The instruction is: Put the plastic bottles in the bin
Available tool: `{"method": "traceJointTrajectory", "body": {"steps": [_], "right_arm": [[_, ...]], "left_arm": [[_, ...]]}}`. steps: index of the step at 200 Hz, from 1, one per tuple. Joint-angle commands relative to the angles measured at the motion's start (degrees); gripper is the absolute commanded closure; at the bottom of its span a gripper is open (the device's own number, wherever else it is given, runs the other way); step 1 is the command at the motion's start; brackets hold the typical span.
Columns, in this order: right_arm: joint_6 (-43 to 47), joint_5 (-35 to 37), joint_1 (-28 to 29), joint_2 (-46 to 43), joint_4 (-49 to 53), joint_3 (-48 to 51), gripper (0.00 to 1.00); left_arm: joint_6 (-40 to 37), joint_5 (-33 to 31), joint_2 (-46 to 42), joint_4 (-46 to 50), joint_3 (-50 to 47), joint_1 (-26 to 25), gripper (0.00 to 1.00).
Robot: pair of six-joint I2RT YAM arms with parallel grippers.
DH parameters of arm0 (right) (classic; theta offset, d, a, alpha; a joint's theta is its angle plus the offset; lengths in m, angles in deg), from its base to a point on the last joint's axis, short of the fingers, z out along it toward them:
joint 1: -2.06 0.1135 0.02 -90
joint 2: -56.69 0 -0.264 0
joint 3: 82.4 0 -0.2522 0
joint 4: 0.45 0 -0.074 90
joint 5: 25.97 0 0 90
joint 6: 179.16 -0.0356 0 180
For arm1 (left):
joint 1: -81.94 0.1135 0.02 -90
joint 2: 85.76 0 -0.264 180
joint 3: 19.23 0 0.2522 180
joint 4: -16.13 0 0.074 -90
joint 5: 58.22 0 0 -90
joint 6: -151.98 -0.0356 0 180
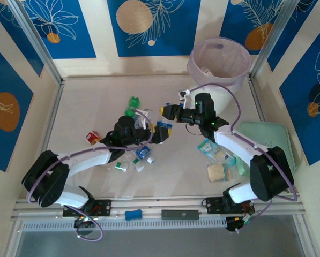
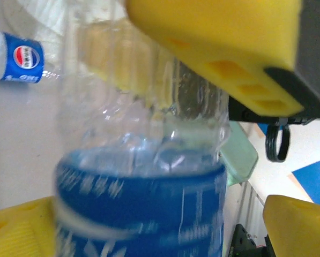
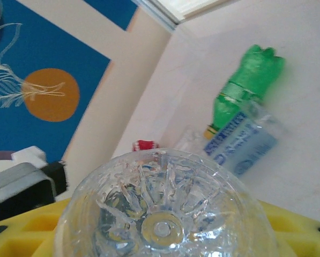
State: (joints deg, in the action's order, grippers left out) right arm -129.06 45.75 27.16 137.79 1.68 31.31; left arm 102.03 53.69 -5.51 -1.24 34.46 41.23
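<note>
I next move my right gripper's bottle up and outward over the bin's opening [image 1: 218,61] and release it, as the left gripper is open around its labelled end.
A clear plastic bottle with a blue label [image 1: 161,123] hangs above the table's middle, between both grippers. My right gripper [image 1: 168,112] is shut on it; in the right wrist view the bottle's ribbed base [image 3: 162,214] bulges between that gripper's [image 3: 162,233] yellow fingers [image 3: 20,230]. My left gripper [image 1: 163,131] stands open around the labelled end [image 2: 143,203], with a gap showing beside its right finger [image 2: 296,225]. The right gripper's yellow finger [image 2: 218,48] crosses the top of the left wrist view. The bin [image 1: 202,72], white with a lilac liner, stands at the far right.
Loose bottles lie left of centre: a green one [image 1: 133,101] [image 3: 245,85], a clear blue-labelled one [image 3: 243,142] and a cluster [image 1: 133,160] near the left arm. Snack packets [image 1: 216,150], a tan biscuit piece [image 1: 216,172] and a mint-green case [image 1: 267,139] lie at right.
</note>
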Motion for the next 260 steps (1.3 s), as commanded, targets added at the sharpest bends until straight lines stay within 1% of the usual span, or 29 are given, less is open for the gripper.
{"method": "traceJointTrajectory", "body": {"steps": [1,10,47,82,96,131,160,192,220,243,260], "right_arm": [[5.35,5.36,-1.8,-3.29,7.8,-3.15,0.52],[7.0,6.43,-2.57,-4.27,10.17,-4.07,0.52],[14.37,10.9,-6.28,-6.52,19.78,-11.51,0.52],[18.26,12.97,-9.93,-6.3,22.81,-19.46,0.53],[19.46,13.77,-11.33,-5.7,23.33,-23.1,0.53],[23.95,17.65,-14.87,-2.36,22.62,-32.4,0.53],[23.92,20.47,-18.89,1.79,21.03,-40.43,0.53],[24.47,24.72,-21.77,7.52,17.65,-48.21,0.53],[26.22,28.99,-22.68,14.05,17.46,-54.19,0.53],[27.63,31.04,-22.73,19.14,17.95,-57.84,0.53],[28.29,32.1,-22.73,22.91,20.54,-61.05,0.53]], "left_arm": [[-0.59,-5.18,-3.4,0.23,-2.03,0.62,0.02],[-0.5,-7.84,-4.54,1.39,-2.87,0.93,0.0],[0.37,-17.84,-8.84,8.13,-5.32,2.91,0.01],[1.29,-24.78,-11.83,15.26,-6.28,4.83,0.0],[1.6,-26.74,-13.06,16.36,-7.32,5.45,0.0],[2.89,-29.5,-16.0,16.4,-10.88,6.47,0.0],[3.93,-30.61,-17.48,16.28,-13.1,6.71,0.0],[4.63,-30.19,-17.67,15.77,-14.32,6.81,0.0],[4.95,-29.6,-17.19,14.88,-14.91,6.88,0.0],[5.1,-28.69,-16.55,14.26,-14.99,6.95,0.0],[5.12,-28.11,-16.41,14.02,-15.07,6.96,0.0]]}}
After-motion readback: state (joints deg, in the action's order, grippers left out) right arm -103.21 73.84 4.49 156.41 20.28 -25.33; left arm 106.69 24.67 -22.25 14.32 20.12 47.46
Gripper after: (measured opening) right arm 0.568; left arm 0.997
